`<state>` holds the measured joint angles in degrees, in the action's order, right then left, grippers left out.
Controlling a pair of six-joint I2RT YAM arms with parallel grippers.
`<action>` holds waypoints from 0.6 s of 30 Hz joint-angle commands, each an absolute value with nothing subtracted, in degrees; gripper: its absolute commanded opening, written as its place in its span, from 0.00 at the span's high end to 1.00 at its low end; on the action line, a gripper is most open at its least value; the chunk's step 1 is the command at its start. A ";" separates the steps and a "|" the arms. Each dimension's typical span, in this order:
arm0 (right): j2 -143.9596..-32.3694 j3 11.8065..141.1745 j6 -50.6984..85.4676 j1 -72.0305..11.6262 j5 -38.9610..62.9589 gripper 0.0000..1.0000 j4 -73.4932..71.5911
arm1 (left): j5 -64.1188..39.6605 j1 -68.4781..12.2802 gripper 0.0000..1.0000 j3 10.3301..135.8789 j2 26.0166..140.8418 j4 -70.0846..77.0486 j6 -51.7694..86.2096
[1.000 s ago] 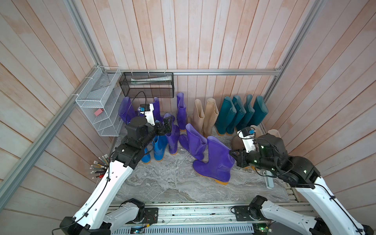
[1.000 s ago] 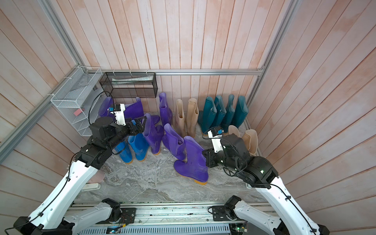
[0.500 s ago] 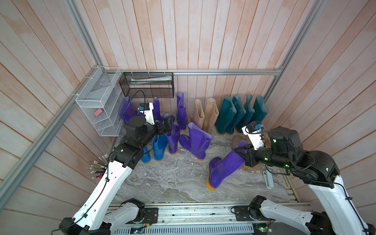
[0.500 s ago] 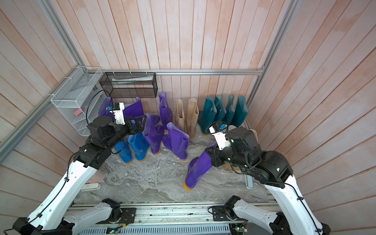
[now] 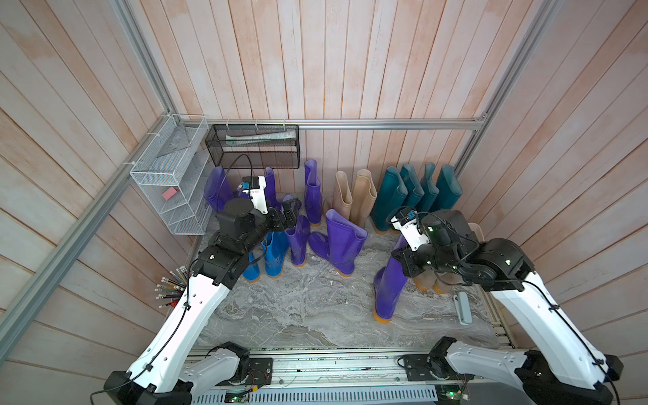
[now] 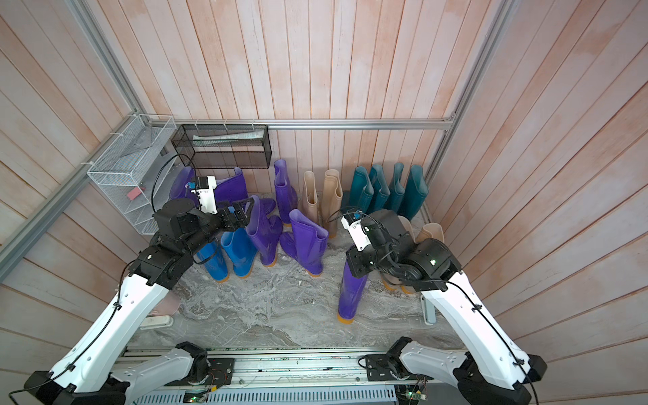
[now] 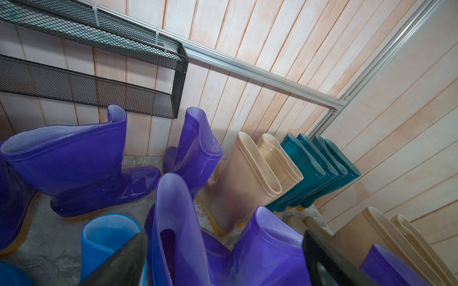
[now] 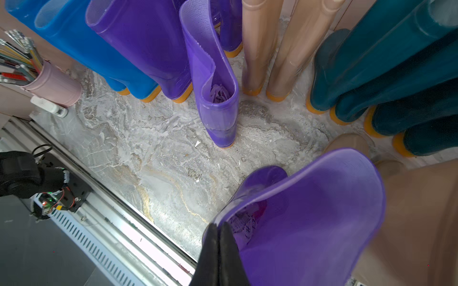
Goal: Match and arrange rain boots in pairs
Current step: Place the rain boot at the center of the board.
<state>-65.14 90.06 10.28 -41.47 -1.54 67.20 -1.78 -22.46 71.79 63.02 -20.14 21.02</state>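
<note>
The marble floor below is bare near the mid-floor purple boot. I will next ease my right gripper down and slightly back toward my base, lower the hanging boot's sole there and release the hanging boot's rim.
My right gripper (image 8: 219,226) is shut on the rim of a purple rain boot (image 5: 387,291) (image 8: 309,218). That boot hangs upright, sole down, at the right of the marble floor. My left gripper (image 5: 289,210) (image 7: 224,235) is open above another purple boot (image 5: 298,242) (image 7: 173,222) and holds nothing. A third purple boot (image 5: 342,245) (image 8: 215,99) stands mid-floor. Two blue boots (image 5: 273,256) stand under my left arm. Beige boots (image 5: 354,200) and teal boots (image 5: 413,193) line the back wall, with more purple boots (image 5: 312,193) to their left.
Two beige boots (image 5: 427,280) stand partly hidden behind my right arm. A white wire shelf (image 5: 168,186) and a black mesh basket (image 5: 252,147) hang on the walls. A pink cup of pencils (image 8: 54,84) stands at the front left, and a grey-blue object (image 5: 463,308) lies at the right edge.
My right gripper has kept hold of the purple boot and moved only a little. The boot tilted and is now upright. The left arm has not moved.
</note>
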 commanded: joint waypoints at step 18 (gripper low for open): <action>-56.56 75.49 16.57 -46.58 -1.42 0.82 63.09 | -3.44 -22.24 0.00 72.60 65.32 -19.57 20.80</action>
